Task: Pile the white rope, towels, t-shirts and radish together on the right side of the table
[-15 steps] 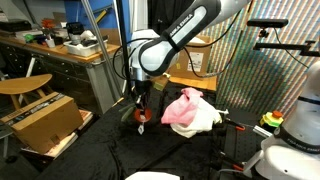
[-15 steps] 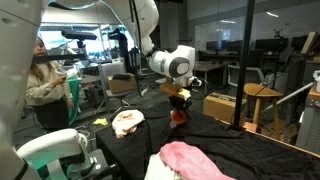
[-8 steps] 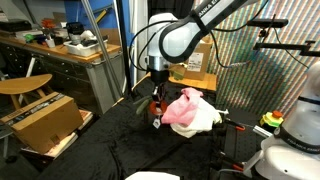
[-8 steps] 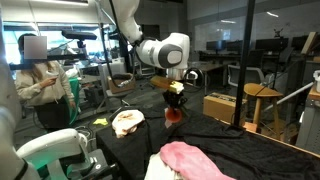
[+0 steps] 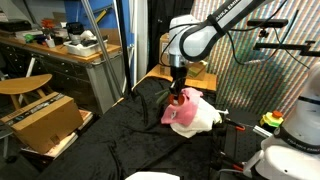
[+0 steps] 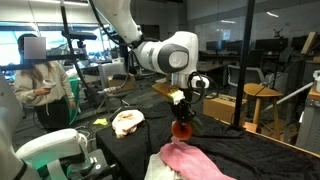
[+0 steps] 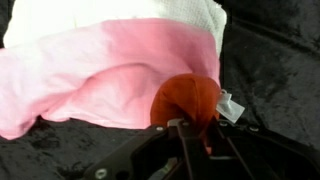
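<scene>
The radish still hangs above the pile's edge, so the robot's gripper will come in over the pink cloth toward the white towel, lower the radish and let go.
My gripper [image 7: 188, 138] is shut on the radish [image 7: 186, 100], a red-orange ball with a white tag beside it. It hangs just above the edge of a pile of pink cloth [image 7: 95, 85] and white towel [image 7: 120, 15]. In both exterior views the gripper [image 5: 178, 93] [image 6: 183, 117] holds the radish [image 5: 181, 100] [image 6: 183, 129] over the pink cloth [image 5: 187, 111] [image 6: 195, 160] on the black table [image 5: 110, 140] [image 6: 250, 155]. Another white cloth with orange marks [image 6: 127, 122] lies apart to one side. The white rope is partly in view, sticking out to the right of the white towel in the first exterior view.
A wooden workbench [image 5: 60, 50], a stool [image 5: 22, 86] and a cardboard box [image 5: 42, 120] stand beyond the table's edge. A person [image 6: 35, 85] stands behind it. A white machine [image 5: 295, 150] [image 6: 50, 150] sits at the near corner.
The arm has carried the radish across the table from the bare black fabric to just above the pink and white pile. The jaws stayed shut on it.
</scene>
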Robot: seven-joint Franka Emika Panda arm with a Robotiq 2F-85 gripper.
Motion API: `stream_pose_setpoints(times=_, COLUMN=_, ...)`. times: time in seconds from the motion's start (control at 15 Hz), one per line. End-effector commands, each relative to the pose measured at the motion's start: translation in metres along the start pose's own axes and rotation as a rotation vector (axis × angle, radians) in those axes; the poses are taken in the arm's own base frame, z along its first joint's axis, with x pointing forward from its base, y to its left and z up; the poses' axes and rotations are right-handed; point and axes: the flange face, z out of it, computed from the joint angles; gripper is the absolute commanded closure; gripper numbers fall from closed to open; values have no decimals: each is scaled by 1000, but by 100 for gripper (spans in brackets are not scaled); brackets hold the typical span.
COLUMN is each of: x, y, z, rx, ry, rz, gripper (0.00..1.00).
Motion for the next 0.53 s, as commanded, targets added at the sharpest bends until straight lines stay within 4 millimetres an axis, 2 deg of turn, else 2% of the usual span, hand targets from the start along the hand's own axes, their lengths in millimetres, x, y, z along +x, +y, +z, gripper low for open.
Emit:
stream_pose_setpoints(times=0.0, x=-12, y=33, z=10, rx=-34, ry=3, rz=146, gripper=89)
stream_pose_setpoints(times=0.27, x=-17, y=50, z=34, rx=-53, ry=-52, rz=237, gripper=89)
stream_pose_setpoints(times=0.47, x=-19, y=45, z=55, rx=-52, ry=-99, rz=258, gripper=89)
